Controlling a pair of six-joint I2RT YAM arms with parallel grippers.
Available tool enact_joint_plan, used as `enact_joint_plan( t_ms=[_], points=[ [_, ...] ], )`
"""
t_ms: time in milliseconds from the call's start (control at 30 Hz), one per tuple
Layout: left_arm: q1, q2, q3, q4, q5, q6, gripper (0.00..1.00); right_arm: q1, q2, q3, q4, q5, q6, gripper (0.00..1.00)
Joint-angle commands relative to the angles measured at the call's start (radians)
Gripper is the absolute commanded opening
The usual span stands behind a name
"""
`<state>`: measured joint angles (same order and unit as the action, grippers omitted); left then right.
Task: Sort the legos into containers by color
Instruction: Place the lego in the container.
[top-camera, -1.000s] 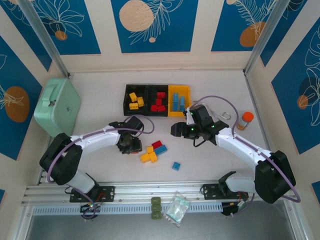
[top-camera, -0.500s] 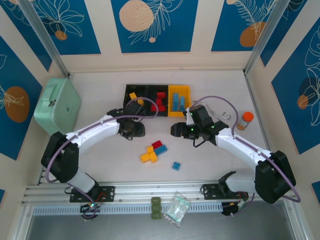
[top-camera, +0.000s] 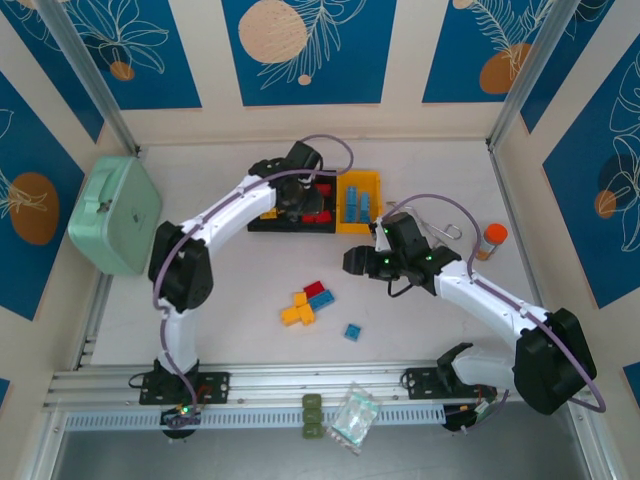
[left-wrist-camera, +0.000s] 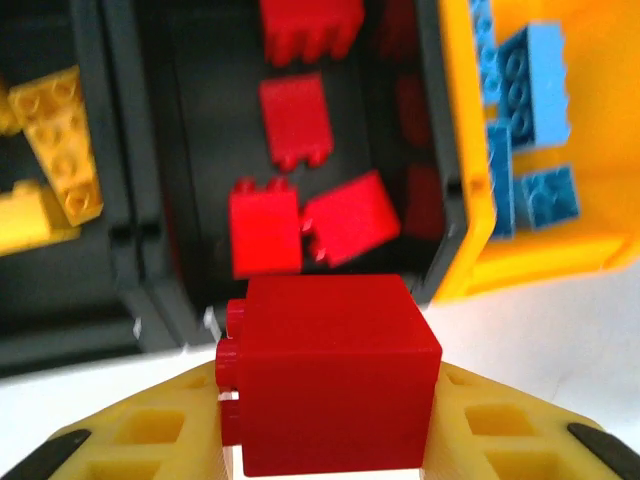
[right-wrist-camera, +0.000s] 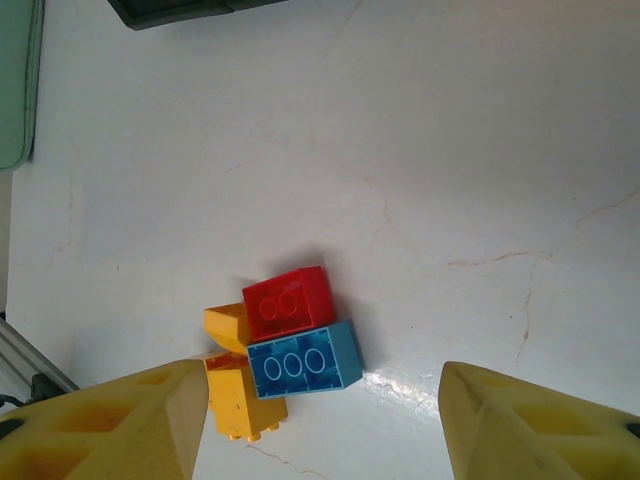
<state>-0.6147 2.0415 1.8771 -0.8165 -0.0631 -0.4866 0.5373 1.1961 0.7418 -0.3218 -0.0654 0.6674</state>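
Note:
The left gripper reaches outward over the middle black bin with the red legos next, then brings the red lego down to release it.
My left gripper (top-camera: 300, 200) reaches over the joined containers and is shut on a red lego (left-wrist-camera: 330, 375), squeezed between its yellow fingers (left-wrist-camera: 150, 440). Just beyond it lies the middle black bin (left-wrist-camera: 200, 130) with several red legos (left-wrist-camera: 297, 120). The left black bin (top-camera: 256, 222) holds yellow legos (left-wrist-camera: 62, 140). The yellow-orange bin (top-camera: 376, 200) holds blue legos (left-wrist-camera: 530, 85). My right gripper (top-camera: 355, 262) hangs open above the table. Below it sits a cluster of a red lego (right-wrist-camera: 288, 303), a blue lego (right-wrist-camera: 303, 367) and yellow legos (right-wrist-camera: 243, 405).
A lone blue lego (top-camera: 353, 332) lies right of the cluster (top-camera: 307, 302). A mint-green case (top-camera: 115, 215) stands at the far left. An orange-capped bottle (top-camera: 490, 240) stands at the right. Olive blocks (top-camera: 313, 415) and a clear bag (top-camera: 355, 418) lie by the front rail.
My left arm has swung from the table's middle up and back to the containers, carrying the red lego. The right arm has stayed put.

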Motion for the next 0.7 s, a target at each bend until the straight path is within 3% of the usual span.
enact_joint_plan(
  t_ms=[0, 200, 467, 667],
  points=[
    [0.015, 0.103, 0.156, -0.109, -0.040, 0.063, 0.34, 0.007, -0.040, -0.011, 0.004, 0.021, 0.015, 0.63],
    [0.040, 0.312, 0.451, -0.212, -0.124, 0.109, 0.35, 0.002, -0.050, -0.021, -0.003, 0.026, 0.017, 0.63],
    [0.053, 0.437, 0.593, -0.242, -0.166, 0.148, 0.39, 0.000, -0.051, -0.025, -0.008, 0.027, 0.019, 0.63],
    [0.054, 0.421, 0.593, -0.240, -0.151, 0.141, 0.57, 0.000, -0.049, -0.024, -0.008, 0.026, 0.020, 0.63]
  ],
)
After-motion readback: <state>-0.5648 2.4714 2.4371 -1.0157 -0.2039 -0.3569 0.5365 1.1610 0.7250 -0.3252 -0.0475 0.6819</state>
